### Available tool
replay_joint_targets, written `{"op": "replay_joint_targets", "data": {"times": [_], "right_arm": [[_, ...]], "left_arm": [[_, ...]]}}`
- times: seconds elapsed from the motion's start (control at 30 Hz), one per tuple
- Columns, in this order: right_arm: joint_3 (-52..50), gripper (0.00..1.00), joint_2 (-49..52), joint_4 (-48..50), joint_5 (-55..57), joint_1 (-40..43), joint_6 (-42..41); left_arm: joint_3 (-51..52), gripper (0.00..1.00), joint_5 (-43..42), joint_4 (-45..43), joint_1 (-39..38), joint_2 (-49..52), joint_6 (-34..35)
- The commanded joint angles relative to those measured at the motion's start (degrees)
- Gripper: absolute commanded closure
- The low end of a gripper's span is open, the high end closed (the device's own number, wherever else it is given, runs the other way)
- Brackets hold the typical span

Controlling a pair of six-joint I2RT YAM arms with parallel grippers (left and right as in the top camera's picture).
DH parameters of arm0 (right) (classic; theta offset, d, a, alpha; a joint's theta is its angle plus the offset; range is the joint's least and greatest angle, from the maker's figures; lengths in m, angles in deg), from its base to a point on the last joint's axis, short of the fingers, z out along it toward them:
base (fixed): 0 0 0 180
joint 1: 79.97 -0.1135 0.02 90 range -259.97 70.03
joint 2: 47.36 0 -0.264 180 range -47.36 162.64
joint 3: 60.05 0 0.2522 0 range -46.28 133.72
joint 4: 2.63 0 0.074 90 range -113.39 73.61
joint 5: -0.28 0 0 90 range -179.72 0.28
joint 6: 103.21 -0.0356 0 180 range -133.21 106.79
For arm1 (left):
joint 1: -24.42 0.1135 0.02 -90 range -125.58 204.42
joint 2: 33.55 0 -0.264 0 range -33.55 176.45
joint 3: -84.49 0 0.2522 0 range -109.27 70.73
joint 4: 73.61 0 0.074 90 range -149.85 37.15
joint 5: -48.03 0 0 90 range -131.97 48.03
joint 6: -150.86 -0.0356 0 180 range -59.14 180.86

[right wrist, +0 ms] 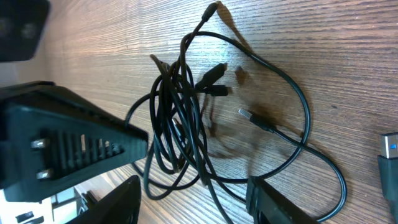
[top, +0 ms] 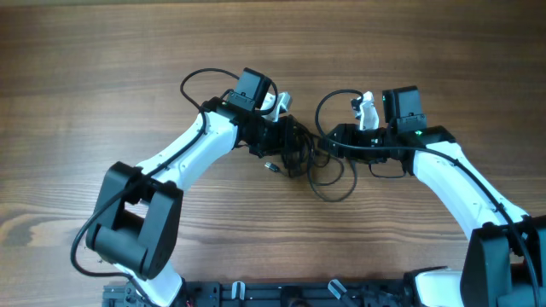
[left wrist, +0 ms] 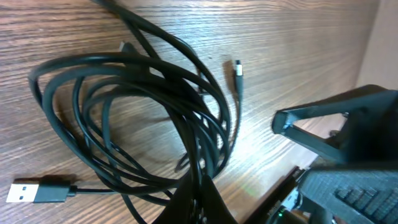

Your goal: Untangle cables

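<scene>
The robot will next lift its left gripper over to the bare wood on that gripper's left in the overhead view, pull the gripper's cable off the tangle (right wrist: 180, 124) and then let go.
A tangle of black cables (top: 299, 155) lies on the wooden table between my two arms. My left gripper (top: 287, 136) is at its left side. In the left wrist view the jaws (left wrist: 202, 199) are shut on a single strand of the tangle (left wrist: 143, 112). A USB-A plug (left wrist: 34, 191) and a small plug (left wrist: 238, 68) lie loose. My right gripper (top: 335, 141) is at the tangle's right side. In the right wrist view its fingers (right wrist: 193, 202) are open, with strands of the tangle (right wrist: 180, 124) running between them on the table.
A loose cable loop (top: 334, 186) trails toward the front of the wooden table (top: 85, 68). A thin plug end (right wrist: 255, 119) and a blue-tipped USB plug (right wrist: 388, 146) lie right of the tangle. The left gripper body (right wrist: 62, 137) sits close to the right one.
</scene>
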Motion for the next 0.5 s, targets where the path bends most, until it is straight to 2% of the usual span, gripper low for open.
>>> {"op": "replay_joint_targets", "data": {"times": [0.0,0.3,0.47], "right_arm": [[0.8,0.47,0.9,0.1,-1.3,0.0,1.0],[0.8,0.48,0.9,0.2,-1.3,-0.1,1.0],[0.8,0.47,0.9,2.3,-1.3,-2.9,0.9]], "left_arm": [[0.0,0.96,-4.4,-0.7,-0.1,-6.6,-0.9],[0.0,0.96,-6.1,-0.7,-0.1,-17.5,-0.9],[0.0,0.96,-7.0,-0.7,-0.1,-19.0,-0.9]]}}
